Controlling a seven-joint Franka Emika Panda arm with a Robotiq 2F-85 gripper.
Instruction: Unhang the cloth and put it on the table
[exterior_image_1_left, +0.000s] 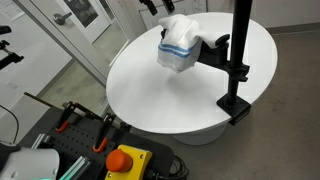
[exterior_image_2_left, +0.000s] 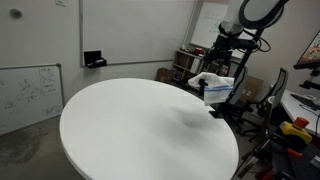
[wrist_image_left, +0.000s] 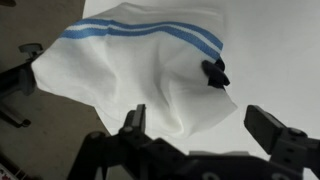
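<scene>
My gripper will move down until its open fingers are on both sides of the cloth's corner past the stand's black hook end and then close, because that corner sticks out free of the stand.
A white cloth with blue stripes (exterior_image_1_left: 177, 48) hangs from the horizontal arm of a black stand (exterior_image_1_left: 240, 60) over the far part of the round white table (exterior_image_1_left: 160, 95). It also shows in an exterior view (exterior_image_2_left: 213, 84) at the table's far right edge. In the wrist view the cloth (wrist_image_left: 140, 70) fills the upper frame, with the stand's black hook end (wrist_image_left: 213, 72) poking through it. My gripper (wrist_image_left: 200, 130) is open and empty, its fingers apart just short of the cloth's lower edge. It hovers above the cloth (exterior_image_2_left: 224, 52).
The stand's black base (exterior_image_1_left: 235, 105) is clamped at the table's edge. A red emergency button (exterior_image_1_left: 127, 160) and clamps sit below the table's near side. A whiteboard (exterior_image_2_left: 28, 92) leans on the wall, and shelves and equipment (exterior_image_2_left: 190, 62) stand behind the table.
</scene>
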